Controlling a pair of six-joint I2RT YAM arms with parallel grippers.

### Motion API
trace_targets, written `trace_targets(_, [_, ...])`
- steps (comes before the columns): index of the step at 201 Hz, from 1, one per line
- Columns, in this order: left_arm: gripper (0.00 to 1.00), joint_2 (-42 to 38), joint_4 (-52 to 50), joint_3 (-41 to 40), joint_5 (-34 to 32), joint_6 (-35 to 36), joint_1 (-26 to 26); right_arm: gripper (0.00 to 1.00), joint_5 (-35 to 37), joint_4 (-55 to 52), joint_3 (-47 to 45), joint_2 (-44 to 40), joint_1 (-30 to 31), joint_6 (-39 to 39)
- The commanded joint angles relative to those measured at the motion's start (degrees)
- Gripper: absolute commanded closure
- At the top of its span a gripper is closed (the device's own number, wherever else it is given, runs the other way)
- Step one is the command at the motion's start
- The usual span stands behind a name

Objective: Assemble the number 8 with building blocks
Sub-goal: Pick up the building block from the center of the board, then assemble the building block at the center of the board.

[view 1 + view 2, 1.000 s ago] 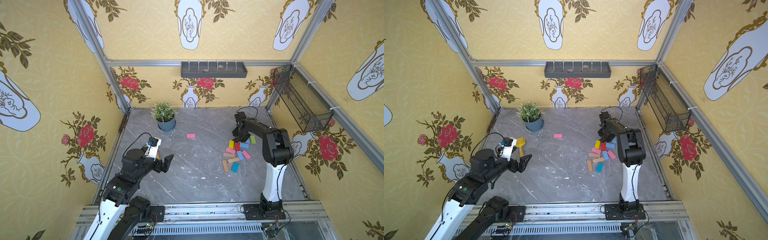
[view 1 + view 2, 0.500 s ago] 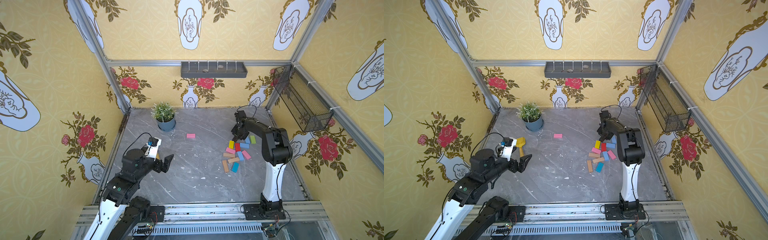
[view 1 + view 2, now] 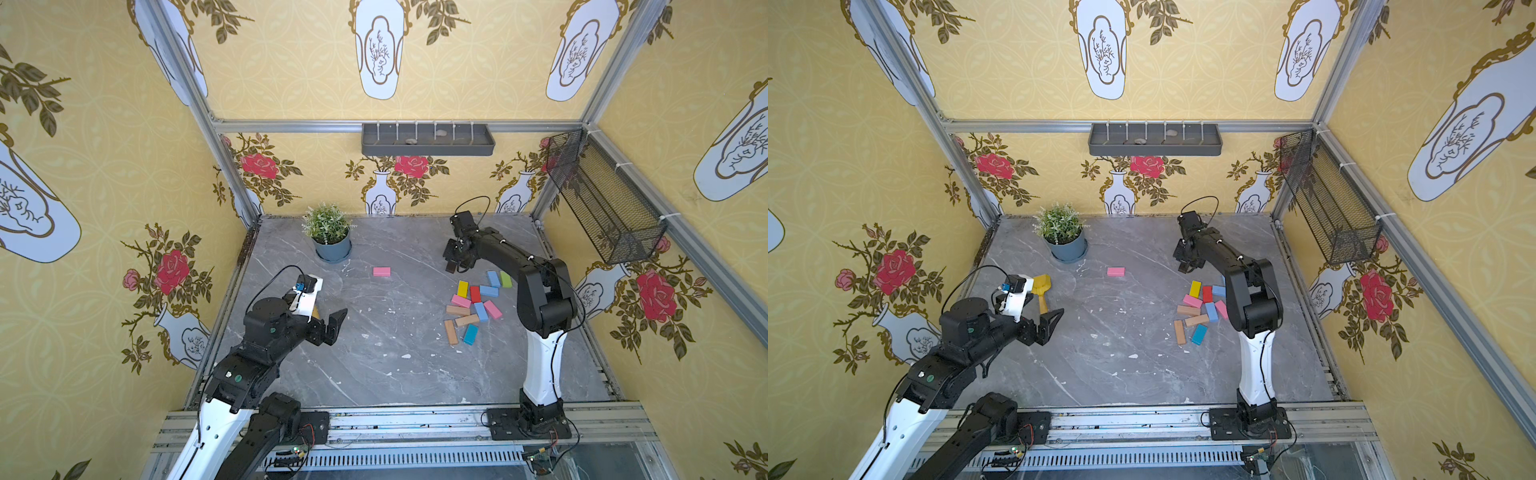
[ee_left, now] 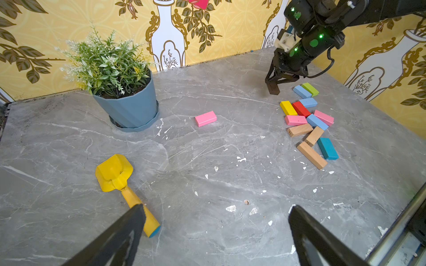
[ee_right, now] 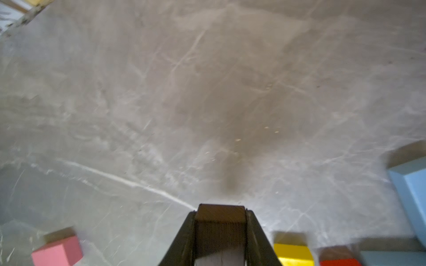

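The pink block is lying by itself, so next I should move my right gripper across and down to bare table by that block's near edge [image 3: 380, 285] and let go of the dark brown block.
My right gripper [image 5: 220, 213] is shut on a dark brown block [image 5: 220, 230], held on end just above the table [image 3: 395, 332], left of the block pile; in the left wrist view the block [image 4: 273, 89] hangs below the fingers. Several loose blocks [image 3: 473, 303] in yellow, red, pink, blue, teal, green and tan lie close together at the right. One pink block [image 3: 381, 271] lies alone near the middle, also visible in the left wrist view [image 4: 205, 118]. My left gripper [image 4: 216, 208] hovers open over bare table at the left, holding nothing.
A potted plant [image 3: 330, 237] stands at the back left. A yellow scoop toy [image 3: 1041, 286] lies beside my left gripper. A wire basket [image 3: 602, 199] hangs on the right wall and a grey shelf tray [image 3: 428, 139] on the back wall.
My right gripper has closed on the dark brown block and shifted a little left, away from the pile. The left arm has not moved.
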Motion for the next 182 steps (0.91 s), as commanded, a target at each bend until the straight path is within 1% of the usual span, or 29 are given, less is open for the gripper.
trace_targets(1, [0.0,0.0,0.0,0.3,0.3,-0.1,0.1,0.71,1.4,-2.8,2.7,0.8,3.5,-2.1])
trace_targets(47, [0.0,-0.2,0.0,0.3,0.3,-0.1,0.0,0.7,0.2,-5.3,8.9,4.5,11.7,-2.3])
trace_targets(92, [0.0,-0.4,0.0,0.3,0.3,-0.1,0.0,0.68,-0.7,-8.1,16.3,10.9,18.8,-1.6])
trace_targets(133, [0.0,-0.3,0.0,0.3,0.3,-0.2,0.0,0.67,-2.6,-8.6,20.9,15.6,21.5,0.0])
trace_targets(182, [0.0,-0.2,0.0,0.4,0.3,-0.2,0.0,0.65,-5.1,-8.2,24.7,20.2,22.9,1.4])
